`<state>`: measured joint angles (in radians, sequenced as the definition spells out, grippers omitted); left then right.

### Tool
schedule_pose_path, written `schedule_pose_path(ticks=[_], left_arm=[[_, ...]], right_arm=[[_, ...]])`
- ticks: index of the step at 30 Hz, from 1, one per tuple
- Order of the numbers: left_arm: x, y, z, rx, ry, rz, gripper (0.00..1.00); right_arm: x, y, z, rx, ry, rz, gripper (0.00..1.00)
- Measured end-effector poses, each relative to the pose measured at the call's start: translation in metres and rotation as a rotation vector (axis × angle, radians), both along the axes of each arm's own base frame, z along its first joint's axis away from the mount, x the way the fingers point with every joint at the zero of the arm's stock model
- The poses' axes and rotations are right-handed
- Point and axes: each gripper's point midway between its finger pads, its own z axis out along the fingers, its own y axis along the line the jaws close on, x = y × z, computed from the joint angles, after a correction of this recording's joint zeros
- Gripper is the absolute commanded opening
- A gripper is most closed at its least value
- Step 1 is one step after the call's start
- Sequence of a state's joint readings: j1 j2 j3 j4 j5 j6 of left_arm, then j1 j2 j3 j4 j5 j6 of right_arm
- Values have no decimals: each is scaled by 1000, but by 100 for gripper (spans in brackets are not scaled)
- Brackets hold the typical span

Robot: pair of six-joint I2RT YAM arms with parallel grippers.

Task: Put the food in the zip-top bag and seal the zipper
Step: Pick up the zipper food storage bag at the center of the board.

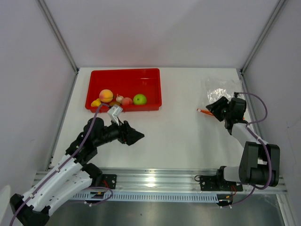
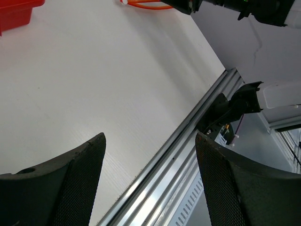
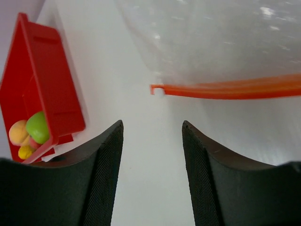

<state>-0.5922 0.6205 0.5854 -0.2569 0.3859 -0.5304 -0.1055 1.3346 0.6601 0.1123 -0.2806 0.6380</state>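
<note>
I should lower my right gripper next and turn it a little, so its open fingers come onto the zipper's middle part (image 3: 241, 92).
The food lies in a red tray (image 1: 150, 80): an orange-yellow peach (image 1: 106, 95), a green apple (image 1: 139, 99), a red-pink fruit (image 1: 127, 101), a yellow piece (image 1: 96, 102) and a small piece (image 1: 119, 98). The clear zip-top bag (image 1: 218, 88) lies flat at the right, its orange-red zipper (image 1: 204, 112) facing the arms. My right gripper (image 1: 212, 108) is open just short of the zipper (image 3: 225, 89), with nothing between its fingers (image 3: 101, 169). My left gripper (image 1: 136, 136) hovers open and empty over bare table in front of the tray. The right wrist view shows the apple (image 3: 37, 127) and peach (image 3: 18, 132).
A metal rail (image 1: 155, 179) runs along the near table edge; it also passes between the left fingers (image 2: 75, 179) in the left wrist view. White walls close the table at the back and sides. The tray corner (image 2: 16, 12) and the zipper end (image 2: 146, 4) show far off.
</note>
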Motion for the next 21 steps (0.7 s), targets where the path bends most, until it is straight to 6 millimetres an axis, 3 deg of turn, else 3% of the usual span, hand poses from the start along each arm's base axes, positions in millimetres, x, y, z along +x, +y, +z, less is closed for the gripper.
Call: schedule_pose_path(ticks=[4, 8, 16, 21], left_arm=[[-5, -8, 2, -4, -14, -31, 79], [-7, -14, 6, -14, -30, -53, 79], [-4, -18, 3, -5, -30, -61, 79], [-5, -21, 2, -2, -33, -72, 79]], right_arm=[[-10, -24, -21, 47, 22, -120, 54], [-21, -29, -41, 82, 57, -189, 54], [-25, -42, -42, 77, -35, -278, 53], [-17, -53, -36, 69, -129, -324, 53]])
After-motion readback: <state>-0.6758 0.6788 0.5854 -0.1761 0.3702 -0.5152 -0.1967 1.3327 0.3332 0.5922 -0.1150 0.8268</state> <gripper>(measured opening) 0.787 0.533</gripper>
